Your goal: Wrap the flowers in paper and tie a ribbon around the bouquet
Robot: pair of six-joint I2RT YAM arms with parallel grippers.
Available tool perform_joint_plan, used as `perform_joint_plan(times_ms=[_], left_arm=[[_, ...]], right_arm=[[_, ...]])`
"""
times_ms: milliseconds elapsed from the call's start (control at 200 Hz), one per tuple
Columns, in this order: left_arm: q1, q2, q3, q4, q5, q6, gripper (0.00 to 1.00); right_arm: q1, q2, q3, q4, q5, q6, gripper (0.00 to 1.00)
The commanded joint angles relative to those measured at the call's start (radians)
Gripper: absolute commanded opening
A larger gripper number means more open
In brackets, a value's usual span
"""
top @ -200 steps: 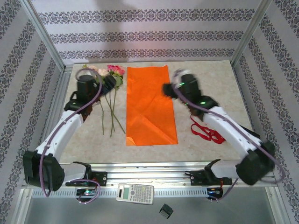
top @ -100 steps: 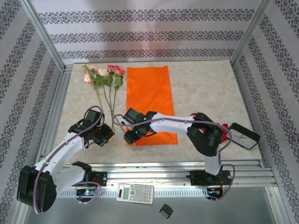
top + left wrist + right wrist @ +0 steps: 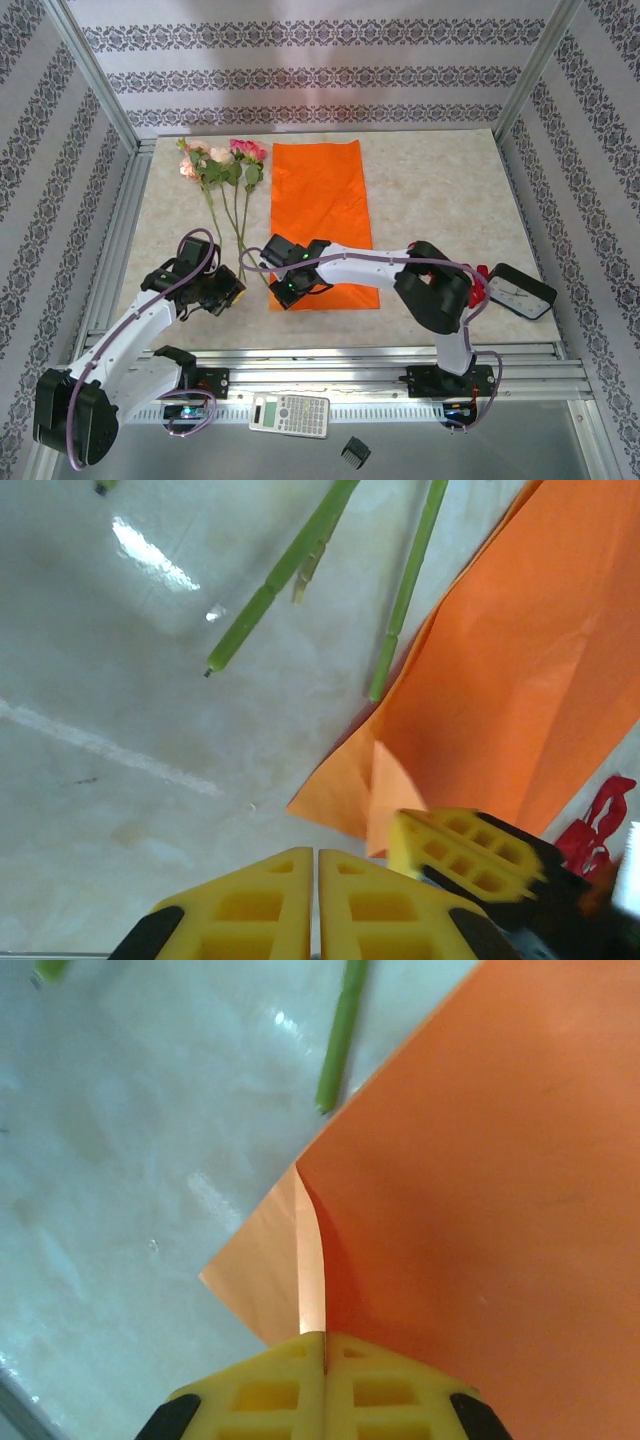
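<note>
My right gripper lifts the fold next and draws it across the paper to the tabletop beside the ribbon. It then releases the fold, since another layer shows beneath.
The orange paper [image 3: 320, 210] lies flat in the middle of the table. Its near-left corner is lifted into a fold [image 3: 310, 1260], and my right gripper [image 3: 325, 1338] is shut on that fold [image 3: 291, 289]. My left gripper [image 3: 226, 293] sits just left of that corner, low over the table, shut with nothing between its yellow fingers [image 3: 317, 852]. The right gripper's fingers [image 3: 460, 855] show beside it. The flowers [image 3: 222, 163] lie left of the paper, their green stems [image 3: 280, 575] ending near the corner. The dark red ribbon [image 3: 480, 283] lies at the right, mostly hidden by the right arm.
A black-rimmed white object [image 3: 520, 290] lies near the right edge of the table. A calculator [image 3: 290, 412] and a small black part [image 3: 355, 452] sit below the front rail. Metal frame posts and patterned walls close in the table.
Both arms have come down from the far end to the paper's near-left corner. The left gripper shut first, then the right gripper shut on the raised corner.
</note>
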Motion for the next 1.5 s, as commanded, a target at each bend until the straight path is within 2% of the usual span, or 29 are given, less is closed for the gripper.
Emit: perform_joint_plan(times_ms=[0, 140, 325, 420, 669, 909, 1109, 1224, 1354, 1494], left_arm=[[-0.026, 0.052, 0.055, 0.057, 0.077, -0.015, 0.09], [-0.110, 0.206, 0.168, 0.126, 0.071, -0.028, 0.06], [-0.222, 0.489, 0.304, 0.329, 0.069, -0.099, 0.04], [-0.259, 0.655, 0.422, 0.318, 0.051, -0.080, 0.00], [-0.262, 0.999, 0.624, 0.295, 0.047, -0.027, 0.00], [-0.214, 1.154, 0.855, 0.142, -0.001, 0.087, 0.00], [-0.156, 1.257, 1.000, 0.043, -0.081, 0.159, 0.00], [-0.120, 1.310, 1.060, 0.024, -0.078, 0.170, 0.00], [-0.095, 1.362, 1.167, -0.032, -0.091, 0.215, 0.00], [-0.090, 1.382, 1.286, -0.049, -0.086, 0.303, 0.00]], right_arm=[[-0.046, -0.215, -0.041, 0.016, 0.140, 0.067, 0.00], [-0.123, -0.430, -0.163, 0.023, 0.212, 0.142, 0.00], [-0.206, -0.654, -0.292, -0.001, 0.259, 0.268, 0.00], [-0.237, -0.755, -0.333, -0.042, 0.328, 0.308, 0.00], [-0.308, -0.969, -0.394, -0.264, 0.512, 0.377, 0.00], [-0.361, -1.066, -0.412, -0.593, 0.611, 0.494, 0.00], [-0.379, -1.110, -0.463, -0.685, 0.574, 0.550, 0.00], [-0.379, -1.080, -0.484, -0.693, 0.516, 0.552, 0.00], [-0.380, -1.014, -0.532, -0.618, 0.335, 0.563, 0.00], [-0.380, -0.901, -0.586, -0.512, 0.075, 0.568, 0.00]])
